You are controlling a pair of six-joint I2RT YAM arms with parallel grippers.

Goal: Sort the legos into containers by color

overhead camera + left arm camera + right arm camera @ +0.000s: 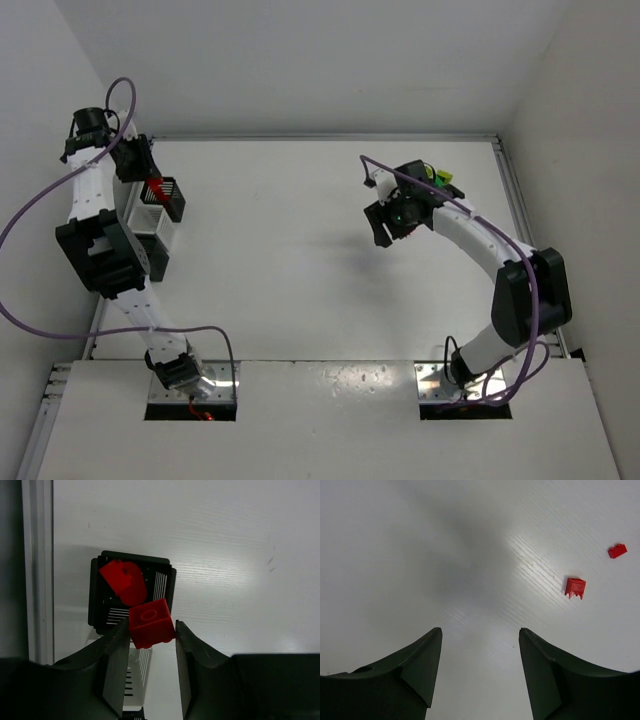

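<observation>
I will lower my left gripper next toward the open top of the black container (168, 196) (132, 593) with a red lego inside and let go of this matching lego, as the container is below it.
My left gripper (151, 624) is shut on a red lego (151, 621), pinched at its fingertips just above the near rim of a black container (98, 596). Another red lego (123, 582) lies inside that container. A white container (134, 676) stands right in front of it, under my fingers. From above, the left gripper (152, 186) hangs over the black container (172, 201) at the table's left edge. My right gripper (480, 630) is open over bare table, with two red legos (575, 587) (617, 551) lying ahead to its right. A yellow-green lego (441, 178) shows beside the right gripper (393, 228).
The white container (147, 214) and a second black container (153, 252) line up along the left rail, partly under the left arm. A metal rail (37, 570) borders the table on the left. A small dark green piece (428, 172) sits next to the yellow-green one.
</observation>
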